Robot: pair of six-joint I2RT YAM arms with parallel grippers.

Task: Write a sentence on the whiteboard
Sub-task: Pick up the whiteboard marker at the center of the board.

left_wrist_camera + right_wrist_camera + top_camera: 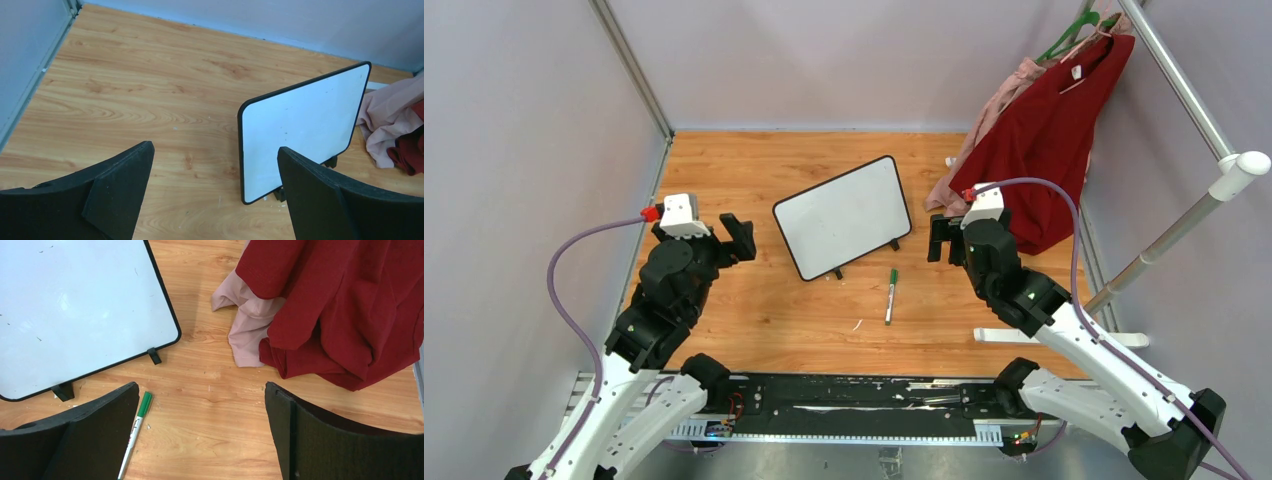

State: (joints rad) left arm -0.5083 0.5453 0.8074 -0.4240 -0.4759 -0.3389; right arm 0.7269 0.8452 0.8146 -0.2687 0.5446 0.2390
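Next, my right gripper lowers back and to the left in the top view and closes on the marker's white body [890, 304] [130, 444], because its green cap faces the whiteboard.
The whiteboard [842, 217] lies in the middle of the wooden table, tilted, with a black frame and two small feet. Its face is blank; no green sentence shows on it. It also shows in the left wrist view [300, 125] and the right wrist view [75, 310]. A white marker with a green cap [891, 295] lies just in front of the board, also in the right wrist view [134, 432]. My left gripper [737, 238] is open and empty, left of the board. My right gripper [942, 240] is open and empty, right of the board.
A red garment [1049, 130] and a pink one [999, 110] hang from a metal rail [1174, 90] at the back right, their hems resting on the table [250, 335]. Grey walls close in the left, back and right.
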